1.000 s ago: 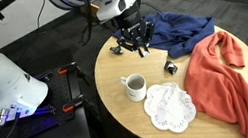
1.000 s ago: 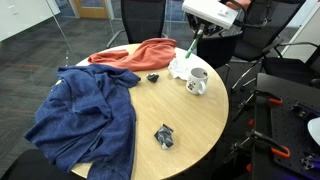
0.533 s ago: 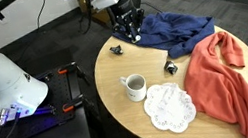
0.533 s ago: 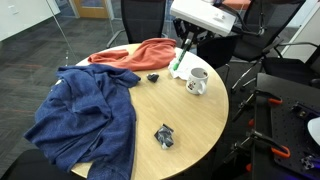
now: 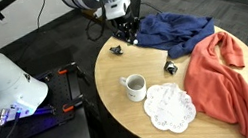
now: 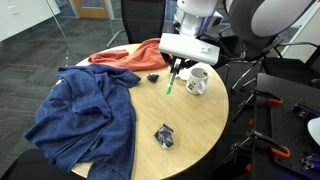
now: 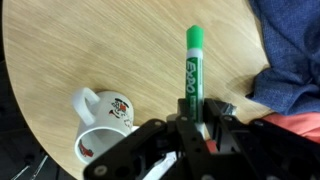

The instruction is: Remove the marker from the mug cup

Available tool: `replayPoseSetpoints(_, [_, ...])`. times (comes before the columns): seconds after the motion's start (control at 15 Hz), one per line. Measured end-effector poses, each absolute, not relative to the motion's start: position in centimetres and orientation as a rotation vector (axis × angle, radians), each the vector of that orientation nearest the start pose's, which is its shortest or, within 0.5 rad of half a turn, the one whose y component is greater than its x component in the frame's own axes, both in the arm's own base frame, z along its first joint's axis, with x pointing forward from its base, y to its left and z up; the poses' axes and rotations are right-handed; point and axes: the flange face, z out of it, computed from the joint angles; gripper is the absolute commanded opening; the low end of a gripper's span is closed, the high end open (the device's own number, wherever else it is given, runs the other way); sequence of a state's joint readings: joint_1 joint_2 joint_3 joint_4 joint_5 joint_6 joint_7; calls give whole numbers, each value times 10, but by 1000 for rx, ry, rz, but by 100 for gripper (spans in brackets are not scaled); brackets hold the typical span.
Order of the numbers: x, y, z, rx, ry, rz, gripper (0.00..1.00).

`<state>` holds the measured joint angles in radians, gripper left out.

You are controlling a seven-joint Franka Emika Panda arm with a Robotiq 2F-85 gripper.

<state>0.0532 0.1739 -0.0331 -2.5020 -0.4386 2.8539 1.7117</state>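
I will lower the marker with my gripper onto the bare wood below, between the mug and the blue cloth, and let go, since there is room outside the mug.
My gripper is shut on a green marker, which sticks out straight ahead of the jaws. In an exterior view the gripper holds the marker tip-down just above the table, beside the white mug. The mug stands upright with its handle to one side and a red-and-black print; the marker is outside it. In an exterior view the gripper hangs near the table's far edge, well behind the mug.
A blue cloth and an orange cloth cover much of the round table. A white doily lies next to the mug. A black-and-white wrapper and a small dark object lie on the wood.
The gripper has carried the marker sideways away from the mug and lowered it toward the bare table. The mug has not moved.
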Motion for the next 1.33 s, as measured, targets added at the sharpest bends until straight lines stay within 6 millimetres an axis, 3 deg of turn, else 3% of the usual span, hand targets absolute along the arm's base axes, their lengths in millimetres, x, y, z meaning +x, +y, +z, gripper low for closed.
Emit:
replayPoseSetpoints(0.47, [507, 48, 169, -2579, 1804, -238, 5])
replayPoseSetpoints(1.07, [514, 48, 119, -2580, 1907, -173, 5])
replayPoseSetpoints(1.13, [513, 48, 115, -2583, 1914, -171, 45])
replayPoseSetpoints(1.2, [513, 48, 112, -2587, 1919, -171, 46])
replayPoseSetpoints(1.33, [513, 46, 109, -2594, 1927, -177, 60])
